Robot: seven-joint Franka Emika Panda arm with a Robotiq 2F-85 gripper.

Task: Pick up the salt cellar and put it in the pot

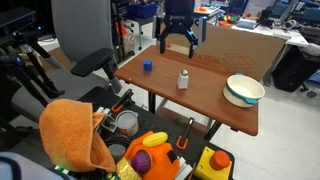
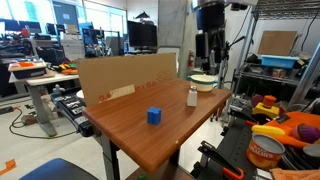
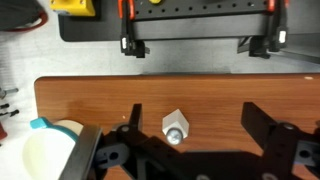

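Note:
I need to bring my open gripper far down and with a turn around the salt cellar's upper part [image 1: 183, 76] [image 3: 175, 131], since its square body stands at an angle between my fingers.
The salt cellar [image 1: 183, 80] is a small white shaker with a grey cap, standing upright near the middle of the brown table [image 1: 160, 90]. It also shows in an exterior view [image 2: 192, 96] and from above in the wrist view [image 3: 175, 127]. The pot [image 1: 244, 90], a cream bowl with a teal band and handles, sits at a table corner; it shows in an exterior view [image 2: 203, 83] and at the wrist view's lower left [image 3: 45, 155]. My gripper [image 1: 178, 45] hangs open and empty high above the table, in both exterior views [image 2: 211, 62]. In the wrist view [image 3: 195, 125] the cellar lies between its fingers, nearer one.
A small blue cube [image 1: 146, 67] sits on the table, also seen in an exterior view [image 2: 154, 116]. A cardboard sheet [image 1: 240, 50] stands along the table's far edge. A cart with an orange cloth [image 1: 75, 135], a tin and toys is beside the table.

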